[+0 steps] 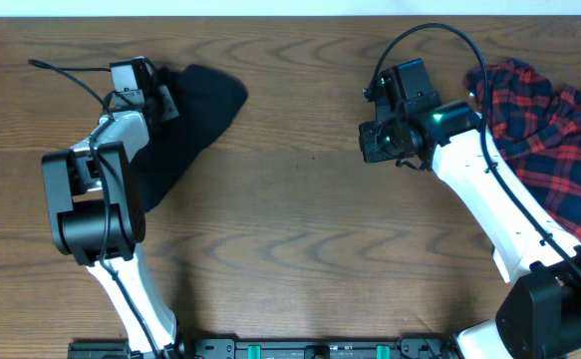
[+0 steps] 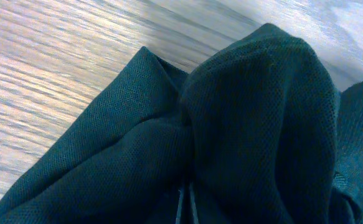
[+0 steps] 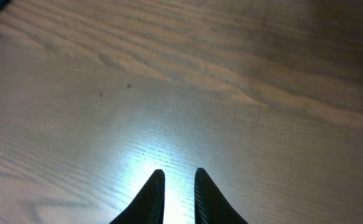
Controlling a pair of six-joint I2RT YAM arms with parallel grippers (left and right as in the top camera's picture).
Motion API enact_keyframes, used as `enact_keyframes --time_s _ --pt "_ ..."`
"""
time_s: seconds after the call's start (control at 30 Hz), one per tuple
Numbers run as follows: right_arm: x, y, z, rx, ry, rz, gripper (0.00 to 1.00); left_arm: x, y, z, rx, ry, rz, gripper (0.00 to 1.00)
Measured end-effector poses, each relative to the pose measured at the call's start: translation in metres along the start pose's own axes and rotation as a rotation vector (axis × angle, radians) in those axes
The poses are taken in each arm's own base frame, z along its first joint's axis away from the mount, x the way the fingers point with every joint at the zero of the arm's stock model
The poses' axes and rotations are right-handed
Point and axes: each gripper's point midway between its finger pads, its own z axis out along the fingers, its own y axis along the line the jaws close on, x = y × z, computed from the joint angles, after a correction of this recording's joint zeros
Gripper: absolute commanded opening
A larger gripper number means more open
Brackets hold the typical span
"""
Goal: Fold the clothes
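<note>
My left gripper will next pull the held fold of the black garment (image 1: 192, 118) to the left in the overhead view onto bare wood, and then open.
The clothes I can see are a black garment (image 1: 192, 118), bunched at the table's back left, and a red-and-navy plaid piece (image 1: 554, 135) heaped at the right edge. My left gripper (image 1: 166, 100) is shut on a fold of the black garment. In the left wrist view the black garment (image 2: 249, 118) fills the lower right of the frame, with bare wood at the top and left, and only thin slivers of the left gripper (image 2: 186, 200) show through it. My right gripper (image 1: 372, 142) hovers over bare wood left of the plaid piece. Its fingertips (image 3: 157, 180) stand a narrow gap apart with nothing between them.
The wooden table (image 1: 300, 229) spreads between the two arms. The left arm's body (image 1: 86, 204) partly covers the black garment's lower end. The right arm (image 1: 499, 199) runs along the plaid piece's edge. A dark rail (image 1: 310, 349) lines the front edge.
</note>
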Motion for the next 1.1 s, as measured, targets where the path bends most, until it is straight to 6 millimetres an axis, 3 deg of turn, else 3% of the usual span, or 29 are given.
enact_keyframes --time_s 0.33,0.47,0.53,0.6,0.67,0.8,0.9,1.0,1.1 --pt "0.004 -0.001 0.000 0.003 0.015 0.002 0.15 -0.018 0.050 0.008 -0.055 -0.032 -0.144 0.06" --pt "0.004 -0.001 0.000 0.003 0.016 0.002 0.15 -0.019 0.053 0.008 -0.061 -0.036 -0.155 0.06" --pt "0.005 -0.001 0.000 0.004 0.020 0.002 0.15 -0.019 0.053 0.008 -0.061 -0.036 -0.155 0.14" --pt "0.006 -0.001 0.000 0.005 0.024 0.003 0.15 -0.020 0.052 0.006 -0.057 -0.039 -0.147 0.40" --pt "0.006 -0.001 0.000 0.005 0.025 0.003 0.15 -0.023 0.051 0.003 -0.057 -0.044 -0.151 0.49" --pt "0.006 -0.001 0.000 0.005 0.025 0.003 0.15 -0.023 0.059 -0.012 -0.089 -0.039 -0.135 0.61" --pt "0.006 -0.001 0.000 0.005 0.025 0.002 0.15 -0.030 0.064 -0.034 -0.108 -0.049 -0.132 0.63" --pt "0.006 -0.001 0.000 0.006 0.024 0.003 0.15 -0.053 0.057 -0.072 -0.096 -0.097 -0.130 0.63" --pt "0.006 -0.001 0.000 0.005 0.024 0.003 0.15 -0.073 0.038 -0.110 -0.048 -0.143 -0.112 0.63"
